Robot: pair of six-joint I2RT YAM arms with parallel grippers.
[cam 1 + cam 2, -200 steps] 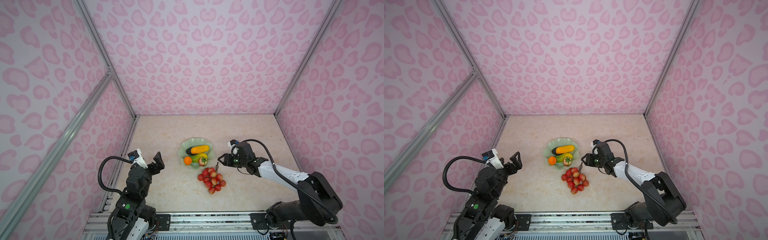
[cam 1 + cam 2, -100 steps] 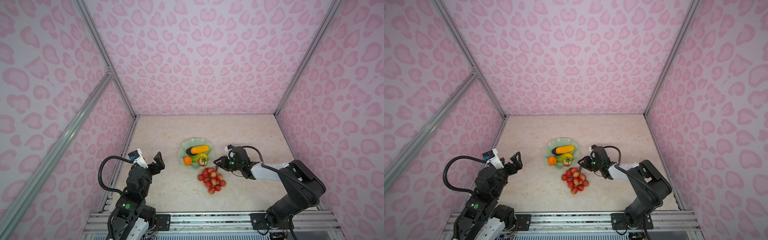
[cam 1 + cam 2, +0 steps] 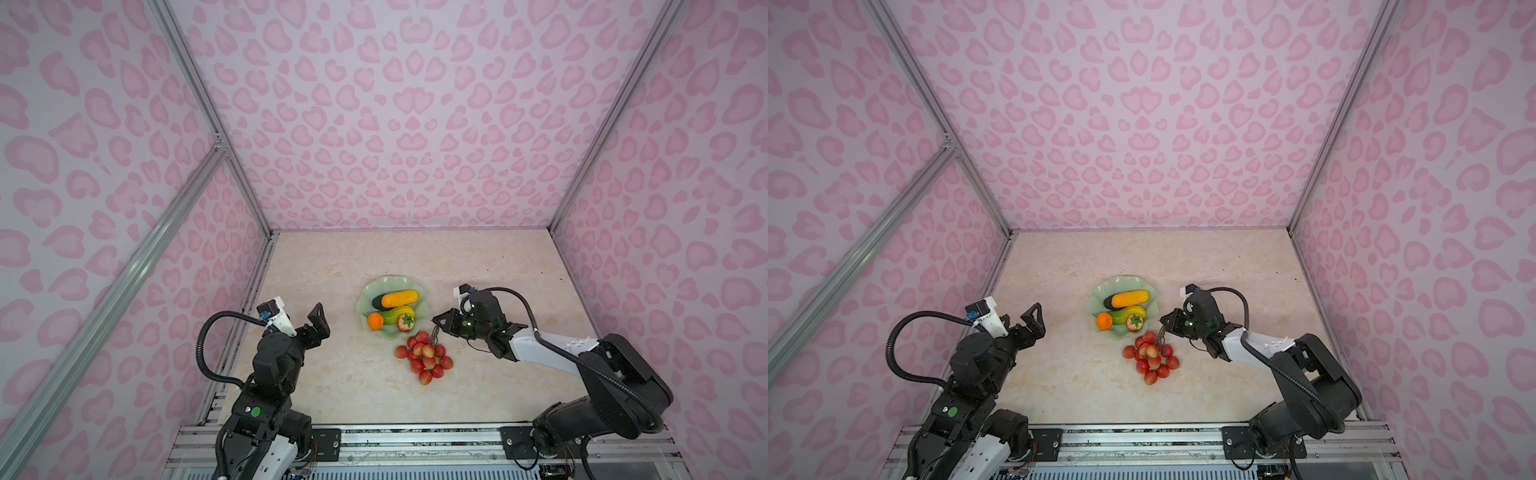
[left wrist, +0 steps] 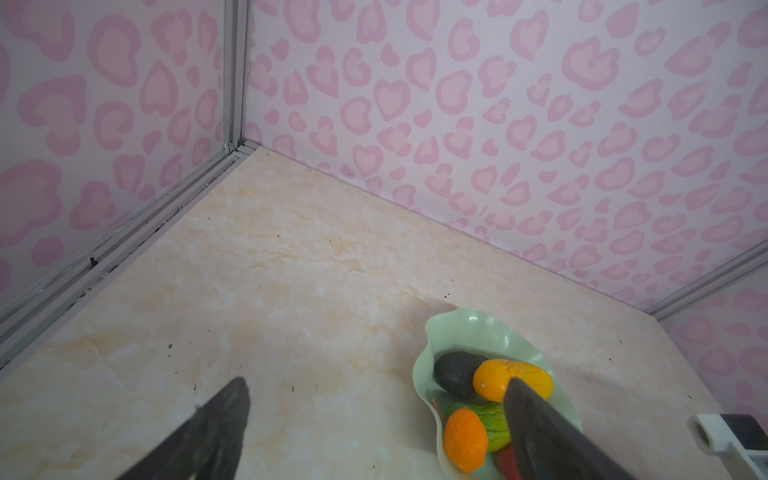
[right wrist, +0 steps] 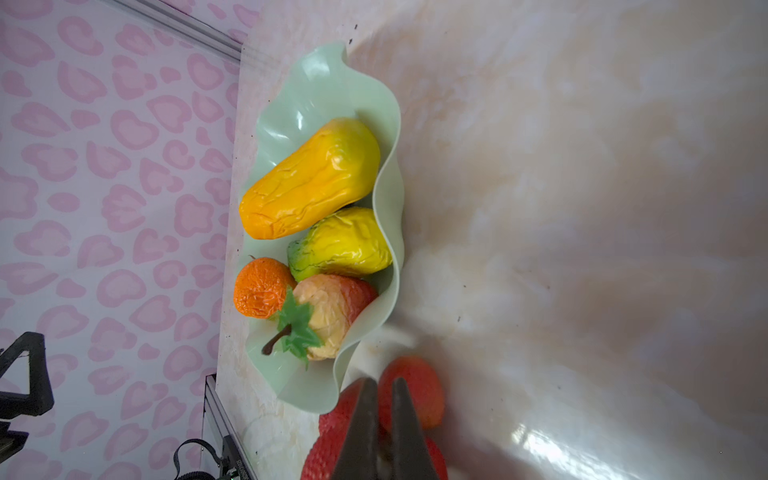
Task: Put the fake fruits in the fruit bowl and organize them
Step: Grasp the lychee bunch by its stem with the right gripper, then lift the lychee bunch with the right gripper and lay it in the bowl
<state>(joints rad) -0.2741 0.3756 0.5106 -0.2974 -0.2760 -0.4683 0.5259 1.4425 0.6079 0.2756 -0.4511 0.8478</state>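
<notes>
The berries are outside the bowl's rim, so my right gripper will next move up and outward over the fruits in the bowl (image 5: 337,244), then down to release the berries' dark stem.
The mint-green fruit bowl (image 3: 390,282) (image 3: 1121,281) holds a dark avocado (image 4: 455,372), a yellow-orange oblong (image 5: 309,183), a yellow-green oblong (image 5: 345,245), a small orange (image 5: 262,286) and a red-and-cream apple-like fruit with a green leaf (image 5: 332,316). The red berry bunch (image 3: 426,357) (image 3: 1152,357) lies on the table just in front of the bowl. My right gripper (image 3: 436,323) (image 5: 384,382) is shut at the bunch's dark stem, directly over the berries beside the bowl's rim. My left gripper (image 3: 313,326) (image 4: 376,386) hangs open and empty to the left of the bowl.
Pink patterned walls close in the marble table (image 3: 353,386) on three sides, with aluminium rails (image 3: 257,282) along the left edge. A metal frame (image 3: 415,440) runs along the front edge by both arm bases.
My right gripper has closed on the berry bunch's stem; its arm dipped lower half a second ago and stands higher again. The left arm has not moved.
</notes>
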